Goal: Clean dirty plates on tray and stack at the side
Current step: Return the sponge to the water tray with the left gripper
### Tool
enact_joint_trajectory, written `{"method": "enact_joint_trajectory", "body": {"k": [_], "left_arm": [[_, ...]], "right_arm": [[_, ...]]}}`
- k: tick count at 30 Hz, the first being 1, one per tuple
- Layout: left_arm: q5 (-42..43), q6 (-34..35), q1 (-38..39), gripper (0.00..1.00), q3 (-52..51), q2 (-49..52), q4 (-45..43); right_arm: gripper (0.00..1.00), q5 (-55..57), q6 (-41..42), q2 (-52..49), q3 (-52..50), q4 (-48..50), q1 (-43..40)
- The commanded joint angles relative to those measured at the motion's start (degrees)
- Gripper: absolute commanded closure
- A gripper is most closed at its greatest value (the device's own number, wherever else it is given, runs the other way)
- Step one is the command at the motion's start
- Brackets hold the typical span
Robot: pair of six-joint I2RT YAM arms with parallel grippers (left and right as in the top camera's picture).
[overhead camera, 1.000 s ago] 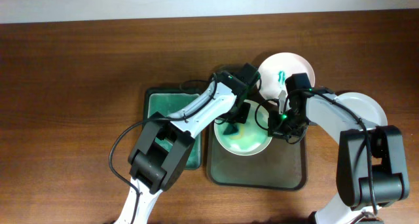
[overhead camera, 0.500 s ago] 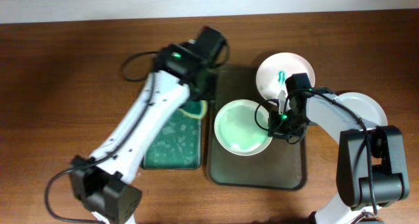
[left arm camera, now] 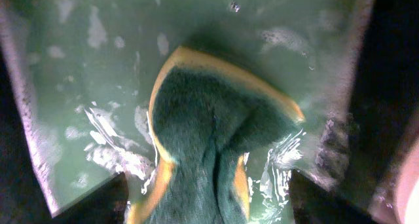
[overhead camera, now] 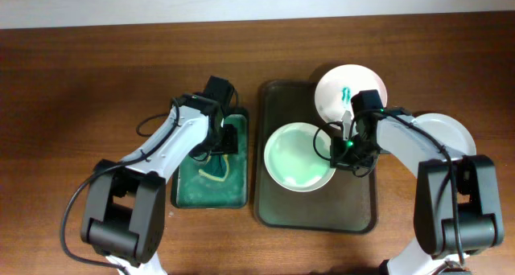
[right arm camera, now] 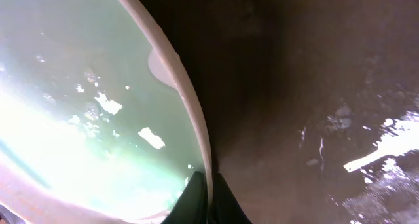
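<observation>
My right gripper rises and tilts next, then brings the rim down onto the third plate [overhead camera: 447, 132] and lets go, since that plate already lies beside the dark tray.
A white plate [overhead camera: 294, 158], wet and green-tinted inside, lies in the middle of the dark tray [overhead camera: 314, 215]. My right gripper [overhead camera: 339, 149] is shut on its right rim; the right wrist view shows the rim [right arm camera: 186, 106] pinched between the fingers of this gripper [right arm camera: 208, 201]. A second plate [overhead camera: 354, 86] with a teal smear sits at the tray's far right corner. A third plate [overhead camera: 451, 130] lies on the table to the right. My left gripper [overhead camera: 228, 140] hangs open over the green tray [overhead camera: 187, 193], its fingers [left arm camera: 88, 204] standing apart from the green-and-yellow sponge [left arm camera: 216, 126] lying there.
The green tray's floor [left arm camera: 78, 67] is wet with foam patches. It sits just left of the dark tray, their edges nearly touching. The right arm's forearm [overhead camera: 410, 142] crosses over the third plate. Bare wooden table [overhead camera: 96, 90] extends to the left and back.
My left arm has swung off the middle plate to the green tray with the sponge and opened, leaving the sponge lying there. The right gripper has kept its hold on the plate rim.
</observation>
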State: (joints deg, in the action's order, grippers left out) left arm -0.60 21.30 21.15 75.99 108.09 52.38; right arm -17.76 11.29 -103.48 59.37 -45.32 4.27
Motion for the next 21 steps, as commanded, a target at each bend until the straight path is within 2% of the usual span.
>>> {"method": "enact_joint_trajectory", "body": {"k": [1, 3, 8, 15, 21], "left_arm": [[0.9, -0.1, -0.2, 0.0, 3.7, -7.1, 2.1], [0.9, -0.1, -0.2, 0.01, 3.7, -11.3, 3.3], [0.9, -0.1, -0.2, 0.01, 3.7, -13.0, 3.6], [0.9, -0.1, -0.2, 0.01, 3.7, -13.0, 3.6], [0.9, -0.1, -0.2, 0.01, 3.7, -13.0, 3.6]], "right_arm": [[0.96, 5.7, -1.8, 7.8, -0.7, -0.8, 0.0], [0.96, 13.3, -0.3, 16.7, -0.7, -2.2, 1.6], [0.96, 32.9, 4.5, 28.4, -0.7, -5.7, 9.0], [0.96, 56.2, 13.4, 29.7, -0.6, -14.1, 26.9], [0.96, 66.6, 15.7, 29.7, -0.5, -15.6, 37.5]]}}
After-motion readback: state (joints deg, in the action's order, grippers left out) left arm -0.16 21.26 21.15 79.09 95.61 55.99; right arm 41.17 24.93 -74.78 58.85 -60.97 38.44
